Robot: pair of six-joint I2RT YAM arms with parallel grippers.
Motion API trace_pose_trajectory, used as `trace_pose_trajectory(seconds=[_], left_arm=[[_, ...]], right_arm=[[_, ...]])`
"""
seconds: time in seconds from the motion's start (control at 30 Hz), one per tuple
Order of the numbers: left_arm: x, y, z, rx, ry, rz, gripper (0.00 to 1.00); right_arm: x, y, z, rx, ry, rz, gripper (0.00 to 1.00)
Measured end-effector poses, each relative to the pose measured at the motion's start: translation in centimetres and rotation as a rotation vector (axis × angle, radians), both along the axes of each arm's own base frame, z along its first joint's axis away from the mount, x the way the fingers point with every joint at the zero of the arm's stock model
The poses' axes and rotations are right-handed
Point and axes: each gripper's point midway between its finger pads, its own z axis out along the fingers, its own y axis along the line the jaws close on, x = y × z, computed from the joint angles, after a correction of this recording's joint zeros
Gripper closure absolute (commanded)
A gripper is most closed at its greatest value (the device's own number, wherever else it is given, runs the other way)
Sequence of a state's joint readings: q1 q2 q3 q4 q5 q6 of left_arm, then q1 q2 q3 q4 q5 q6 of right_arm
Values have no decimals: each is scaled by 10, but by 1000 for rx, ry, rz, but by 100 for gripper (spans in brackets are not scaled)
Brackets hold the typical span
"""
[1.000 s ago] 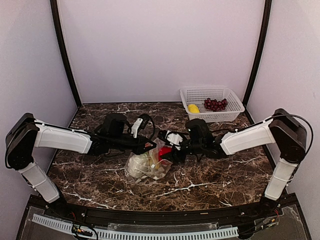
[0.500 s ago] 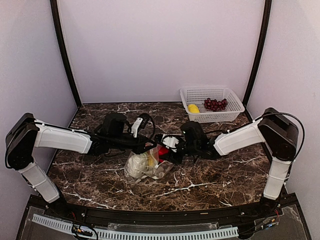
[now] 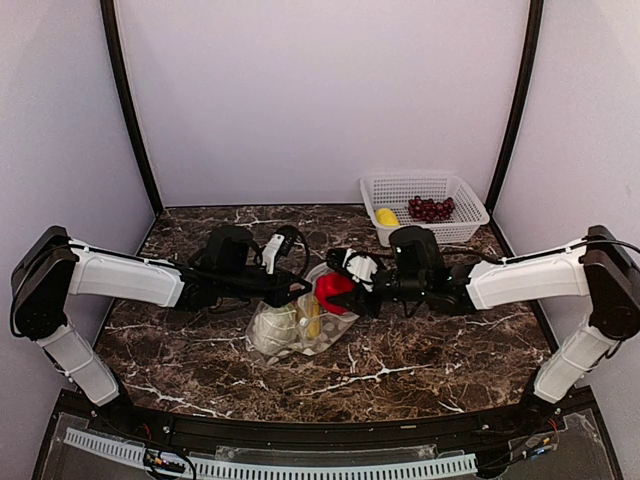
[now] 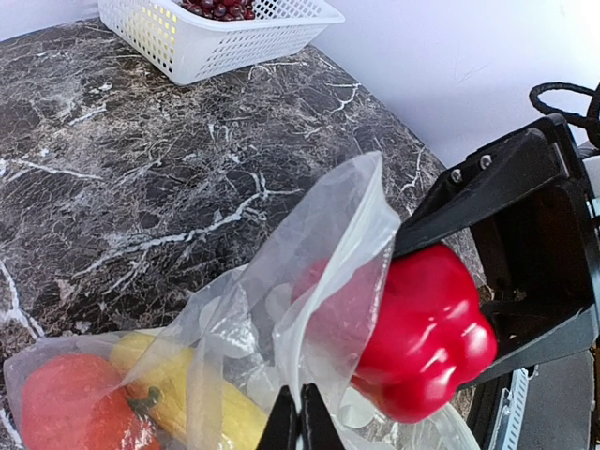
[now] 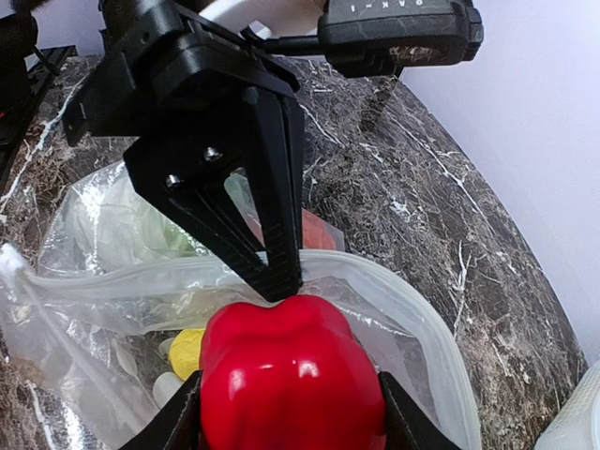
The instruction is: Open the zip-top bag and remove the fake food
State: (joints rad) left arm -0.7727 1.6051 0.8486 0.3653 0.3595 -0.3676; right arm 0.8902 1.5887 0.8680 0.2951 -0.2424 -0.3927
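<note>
My right gripper will take the pepper (image 3: 332, 290) outward over the basket's bare end (image 3: 465, 211) and let go of it beside the grapes, because that free spot is outward of the gripper.
The clear dotted zip-top bag (image 3: 298, 328) lies at the table's middle, its mouth open to the right. My left gripper (image 3: 300, 291) is shut on the bag's upper lip (image 4: 323, 281) and holds it up. My right gripper (image 3: 347, 292) is shut on a red toy pepper (image 3: 332, 290), held just outside and above the bag's mouth (image 5: 403, 305). The pepper fills the right wrist view (image 5: 291, 375) and shows in the left wrist view (image 4: 427, 328). A yellow banana (image 4: 202, 394), an orange-red piece (image 4: 70, 412) and a white-green cauliflower (image 3: 271, 328) are inside the bag.
A white lattice basket (image 3: 470, 222) stands at the back right with a yellow lemon (image 3: 387, 217) and dark purple grapes (image 3: 431, 208) in it. The basket also shows in the left wrist view (image 4: 234, 42). The marble table (image 3: 440, 350) ends at the purple walls.
My right gripper has risen at the bag's mouth, with the red pepper in it. The bag has sagged flatter. The left gripper keeps its hold.
</note>
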Motion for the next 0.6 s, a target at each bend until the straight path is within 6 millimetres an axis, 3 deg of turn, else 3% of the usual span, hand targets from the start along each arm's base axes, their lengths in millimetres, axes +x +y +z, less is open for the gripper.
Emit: trace_pose_trajectory(seconds=[0.27, 0.37, 0.43, 0.6], left_arm=[[3, 2, -1, 8, -7, 19, 99], [4, 2, -1, 11, -8, 24, 99], [4, 3, -1, 12, -9, 27, 99], [5, 3, -2, 15, -10, 31, 99]], right_arm=[[-19, -17, 4, 30, 59, 0, 78], [-17, -29, 26, 98, 79, -14, 77], [2, -46, 48, 169, 78, -63, 77], [84, -97, 101, 280, 37, -273, 76]])
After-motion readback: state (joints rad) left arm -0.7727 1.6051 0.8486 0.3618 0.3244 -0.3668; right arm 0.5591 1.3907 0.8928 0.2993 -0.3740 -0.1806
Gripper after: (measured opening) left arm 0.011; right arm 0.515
